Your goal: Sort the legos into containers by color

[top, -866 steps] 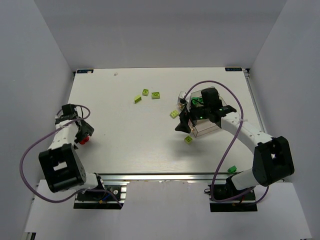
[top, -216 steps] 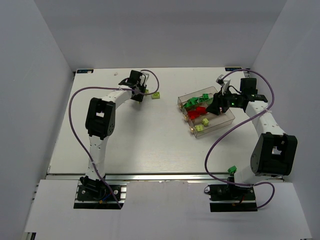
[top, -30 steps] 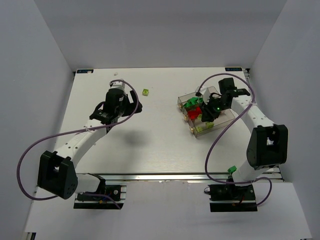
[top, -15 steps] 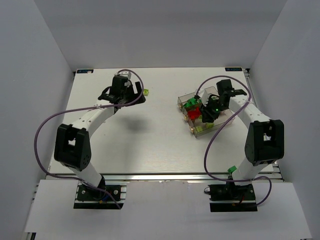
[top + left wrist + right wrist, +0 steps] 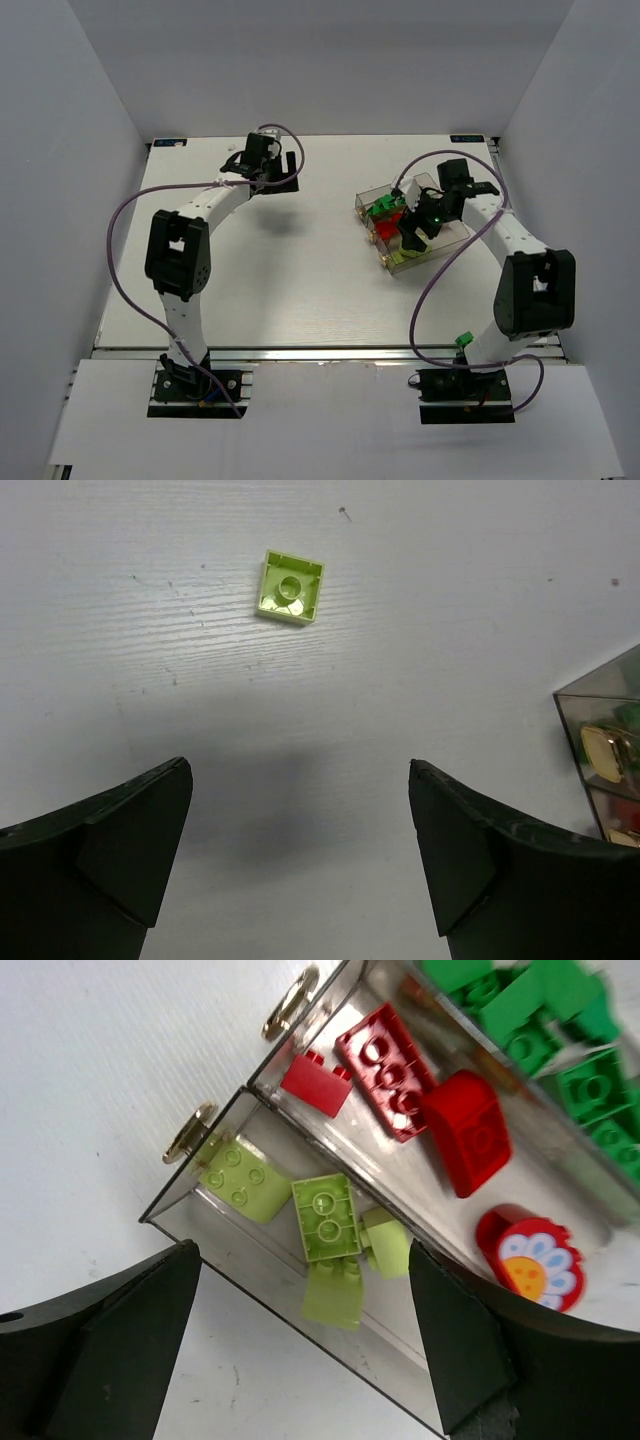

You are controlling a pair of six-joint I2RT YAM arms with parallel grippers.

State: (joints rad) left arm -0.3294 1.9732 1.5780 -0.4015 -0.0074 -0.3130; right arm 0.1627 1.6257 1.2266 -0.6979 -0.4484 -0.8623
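The left gripper lowers and reaches outward next until its open fingers straddle the lime lego (image 5: 290,587), since that lego lies on the table beyond my fingers.
One lime lego (image 5: 291,587) lies on the white table just ahead of my left gripper (image 5: 298,767), which is open and empty above it. In the top view the left gripper (image 5: 290,175) is at the far middle and hides that brick. The clear three-bin tray (image 5: 455,238) sits at the right. My right gripper (image 5: 303,1248) is open and empty over the tray (image 5: 266,1281). Several lime bricks (image 5: 322,1217) lie in the nearest bin, red bricks (image 5: 388,1055) in the middle one and green bricks (image 5: 560,1020) in the far one.
A red piece with a white daisy (image 5: 530,1257) lies in the middle bin. Gold latches (image 5: 190,1132) stick out of the tray's end. The tray's corner (image 5: 610,740) shows at the right of the left wrist view. White walls enclose the table.
My left arm has swung toward the far edge and to the right, ending over the lime brick. My right gripper has stayed over the tray, shifting only slightly.
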